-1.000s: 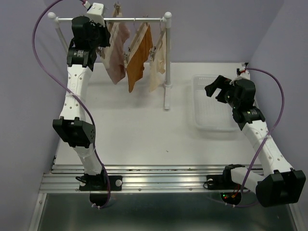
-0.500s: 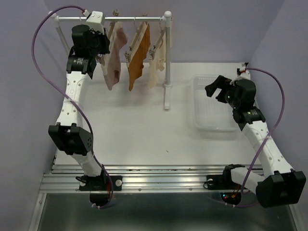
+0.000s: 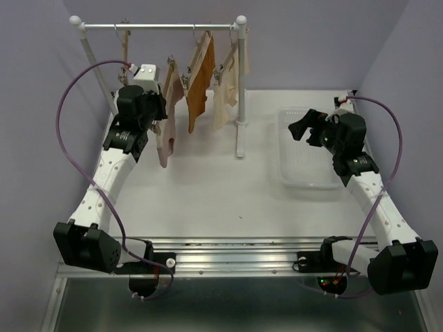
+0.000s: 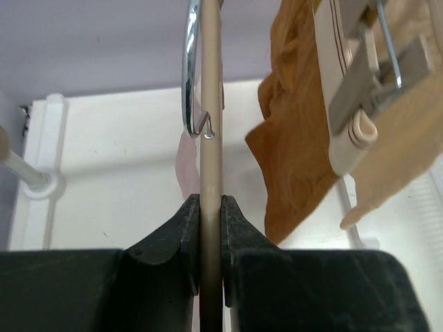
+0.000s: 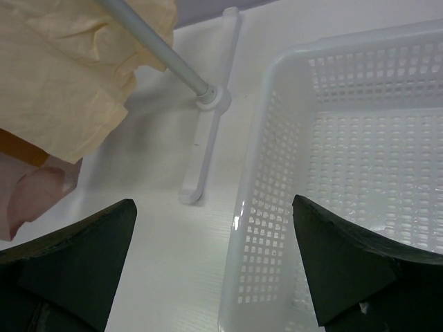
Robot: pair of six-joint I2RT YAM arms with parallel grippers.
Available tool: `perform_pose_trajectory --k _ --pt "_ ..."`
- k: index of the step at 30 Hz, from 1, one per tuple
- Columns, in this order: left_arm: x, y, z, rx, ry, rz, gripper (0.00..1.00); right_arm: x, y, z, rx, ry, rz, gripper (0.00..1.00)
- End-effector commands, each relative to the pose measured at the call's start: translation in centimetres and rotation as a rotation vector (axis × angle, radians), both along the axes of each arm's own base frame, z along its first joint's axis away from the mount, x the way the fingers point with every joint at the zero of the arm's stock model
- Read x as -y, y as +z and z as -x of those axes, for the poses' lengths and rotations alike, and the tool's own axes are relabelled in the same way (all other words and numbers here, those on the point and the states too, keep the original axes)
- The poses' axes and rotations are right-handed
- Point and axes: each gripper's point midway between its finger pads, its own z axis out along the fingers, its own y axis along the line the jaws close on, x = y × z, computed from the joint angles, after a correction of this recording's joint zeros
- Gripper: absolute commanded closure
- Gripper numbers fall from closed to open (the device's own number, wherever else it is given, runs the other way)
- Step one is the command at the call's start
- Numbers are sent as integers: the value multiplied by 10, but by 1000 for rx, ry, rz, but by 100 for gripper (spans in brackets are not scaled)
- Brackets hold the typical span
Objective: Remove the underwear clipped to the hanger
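Note:
The clear white tabletop is back and to the right in the top view, so my left gripper will swing that way next and keep holding the hanger (image 3: 170,77) while my right gripper reaches for the clip at its end.
My left gripper (image 3: 160,105) is shut on a beige hanger (image 3: 170,77) that is off the rail (image 3: 159,26) and held below it. The pinkish-beige underwear (image 3: 165,144) hangs from that hanger. In the left wrist view the jaws (image 4: 210,216) pinch the hanger bar (image 4: 210,104), its metal hook (image 4: 190,69) free. The rust-brown underwear (image 3: 197,86) and the cream underwear (image 3: 225,97) hang clipped on the rail; the rust-brown one also shows in the left wrist view (image 4: 297,152). My right gripper (image 3: 308,128) is open and empty over the basket's left rim (image 5: 214,235).
A white mesh basket (image 3: 285,155) sits at the right, also in the right wrist view (image 5: 277,138). The white rack's right post (image 3: 240,83) and foot (image 5: 199,155) stand between the clothes and the basket. Purple walls close in on both sides.
My left arm has drawn the hanger with the pinkish-beige underwear off the rail, down and towards the near side. The right gripper has shifted slightly left.

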Motion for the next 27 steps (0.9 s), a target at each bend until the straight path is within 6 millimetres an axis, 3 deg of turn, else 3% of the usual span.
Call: perform_pose_trajectory --k 1,7,11,17,23,27 --pt "3 16 30 94 93 86 100 -17 10 -1 71 102 -33 0" --pt "11 -19 69 19 106 203 100 -31 5 -1 30 156 -106 0" --pt "31 -33 92 -40 68 217 100 -45 -6 -3 -42 229 -148 0" --pt "81 -67 136 -153 -124 232 100 -59 -27 -3 -128 317 -138 0" --pt "125 -80 169 -207 -357 227 100 -77 -12 11 -4 612 43 0" --pt "137 -88 180 -238 -430 209 100 -82 5 26 107 723 110 0"
